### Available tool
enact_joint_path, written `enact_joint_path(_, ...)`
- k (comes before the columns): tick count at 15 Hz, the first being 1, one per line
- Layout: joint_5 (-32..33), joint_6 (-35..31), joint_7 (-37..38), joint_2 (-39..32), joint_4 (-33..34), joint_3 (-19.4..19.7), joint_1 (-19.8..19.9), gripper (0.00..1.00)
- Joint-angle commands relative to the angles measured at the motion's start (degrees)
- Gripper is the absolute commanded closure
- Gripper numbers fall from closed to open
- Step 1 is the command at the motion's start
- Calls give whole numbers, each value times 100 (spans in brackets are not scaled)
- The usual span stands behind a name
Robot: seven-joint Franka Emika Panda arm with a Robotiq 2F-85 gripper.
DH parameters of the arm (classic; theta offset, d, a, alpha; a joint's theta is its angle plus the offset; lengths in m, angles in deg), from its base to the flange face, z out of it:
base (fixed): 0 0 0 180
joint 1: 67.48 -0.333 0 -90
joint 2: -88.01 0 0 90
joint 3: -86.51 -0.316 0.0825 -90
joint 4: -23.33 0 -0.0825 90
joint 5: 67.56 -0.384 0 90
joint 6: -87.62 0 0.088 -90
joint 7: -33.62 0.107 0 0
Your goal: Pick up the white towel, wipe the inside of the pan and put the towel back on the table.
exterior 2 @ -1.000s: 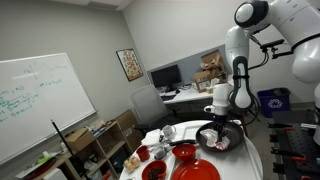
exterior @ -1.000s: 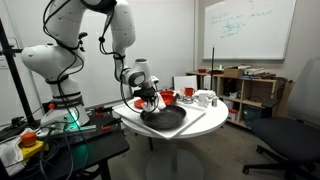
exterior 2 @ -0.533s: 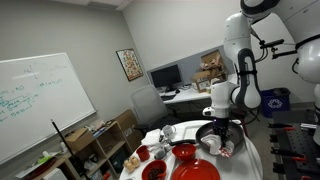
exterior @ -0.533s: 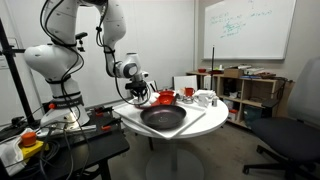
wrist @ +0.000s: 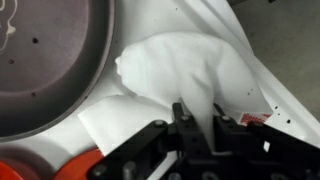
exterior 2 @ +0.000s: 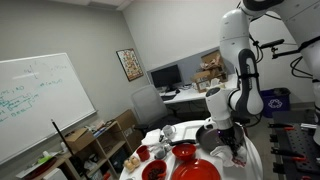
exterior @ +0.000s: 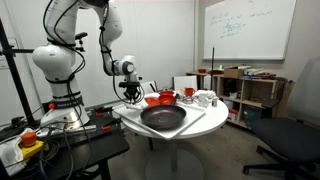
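The robot needs to lower its gripper next and move it back from the pan (exterior: 163, 118) toward the table's edge near the robot, to let go of the towel's fold.
The white towel (wrist: 185, 68) hangs rumpled from my gripper (wrist: 201, 112), whose jaws are shut on a fold of it. It droops onto the white surface just beside the pan (wrist: 45, 60), outside its rim. In an exterior view my gripper (exterior: 131, 93) is low over the near-robot edge of the round table (exterior: 128, 118), to the side of the black pan (exterior: 163, 118). In an exterior view the arm (exterior 2: 236, 100) covers part of the pan, and the towel's red pattern is in sight.
The pan rests on a flat white square board (exterior: 205, 119). A red bowl (exterior: 158, 99), a red mug (exterior: 187, 92) and white mugs (exterior: 205, 98) stand behind it. A red plate (exterior 2: 200, 170) lies at the table's front. A dark workbench (exterior: 60, 145) stands beside the robot base.
My gripper has moved from above the pan's inside out past its rim toward the robot-side table edge, carrying the towel with it. The pan's inside now shows bare.
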State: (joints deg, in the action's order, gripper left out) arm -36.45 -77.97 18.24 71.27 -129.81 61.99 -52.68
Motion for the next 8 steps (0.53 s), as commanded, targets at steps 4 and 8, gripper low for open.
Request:
enact_joint_path(4,-87,803,165,-592,544,876,-1239,91)
enact_joint_path(8,-443,792,-31,-1002,791,1275,-1706,90)
